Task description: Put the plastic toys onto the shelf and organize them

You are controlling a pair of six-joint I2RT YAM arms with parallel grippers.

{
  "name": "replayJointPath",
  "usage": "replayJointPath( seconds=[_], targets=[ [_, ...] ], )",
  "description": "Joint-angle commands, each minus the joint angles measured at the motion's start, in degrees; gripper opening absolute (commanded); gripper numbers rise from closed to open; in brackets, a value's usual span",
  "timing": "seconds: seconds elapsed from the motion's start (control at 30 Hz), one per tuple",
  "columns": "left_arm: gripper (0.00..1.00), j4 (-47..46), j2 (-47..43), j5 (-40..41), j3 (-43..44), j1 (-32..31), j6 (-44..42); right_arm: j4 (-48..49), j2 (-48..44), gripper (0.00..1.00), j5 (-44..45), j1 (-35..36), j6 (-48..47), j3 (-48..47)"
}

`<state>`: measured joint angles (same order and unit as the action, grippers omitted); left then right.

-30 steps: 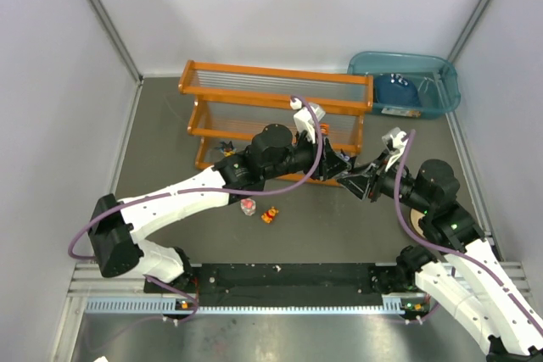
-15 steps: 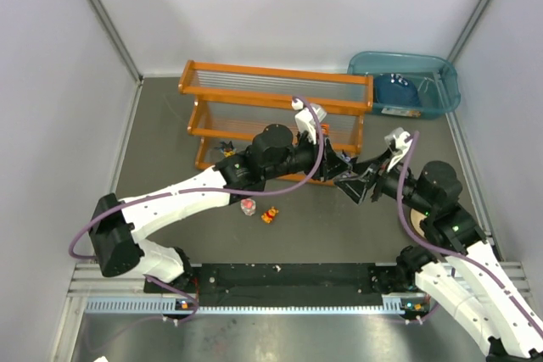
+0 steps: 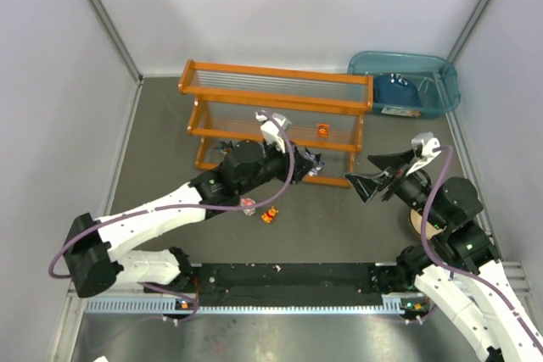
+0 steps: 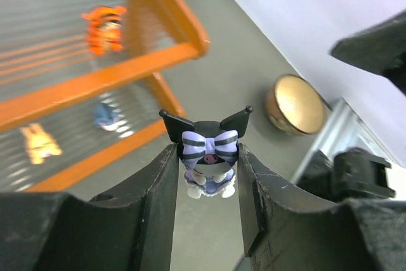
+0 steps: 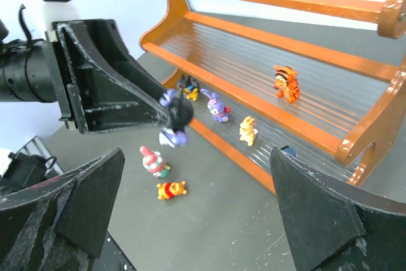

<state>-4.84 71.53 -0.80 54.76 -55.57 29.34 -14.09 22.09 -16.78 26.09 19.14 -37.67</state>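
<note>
I should move my left gripper outward, turn it to face the orange shelf (image 3: 276, 74) and let go of the black figurine on the shelf's level (image 3: 299, 125) beside the tiger, because that part of the level is empty.
A black figurine with a purple striped bow (image 4: 209, 157) hangs above the table floor just in front of the orange shelf (image 3: 276, 74), with my left gripper (image 4: 208, 152) shut on it. From the right wrist view the same toy (image 5: 174, 122) shows at the left fingertips. My right gripper (image 3: 366, 172) stands wide open to its right, holding nothing. On the shelf stand an orange tiger (image 5: 286, 84), a purple toy (image 5: 218, 106), a tan rabbit (image 5: 248, 130), a dark one (image 5: 188, 85) and a dark blue one (image 5: 288, 151). A pink-white toy (image 5: 153, 161) and a yellow-orange bear (image 5: 170, 190) lie on the table.
A translucent teal bin (image 3: 441, 74) with a blue item (image 3: 397, 91) sits at the back right. A round wooden bowl (image 4: 295, 103) stands on the table by the right arm. Grey walls close in both sides and the back.
My right gripper has opened and drawn back to the right, away from the left one. My left gripper has swung left along the shelf front, still holding the black and purple figurine.
</note>
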Motion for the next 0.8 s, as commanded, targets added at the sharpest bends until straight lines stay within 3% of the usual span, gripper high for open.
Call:
replayJointPath(
  seconds=[0.0,0.4,0.77],
  targets=[
    [0.00,-10.6,-6.6,9.9,-4.1,2.6,-9.5,1.3,-1.0,0.99,4.6,-0.1,0.5,-2.1],
    [0.00,-26.1,-1.1,16.7,-7.6,5.4,-24.5,1.1,-1.3,0.99,6.5,-0.1,0.6,-1.0],
    [0.00,-38.0,7.9,18.6,-9.1,8.8,-25.3,0.6,-1.3,0.99,7.6,-0.1,0.0,-0.4]
  ],
)
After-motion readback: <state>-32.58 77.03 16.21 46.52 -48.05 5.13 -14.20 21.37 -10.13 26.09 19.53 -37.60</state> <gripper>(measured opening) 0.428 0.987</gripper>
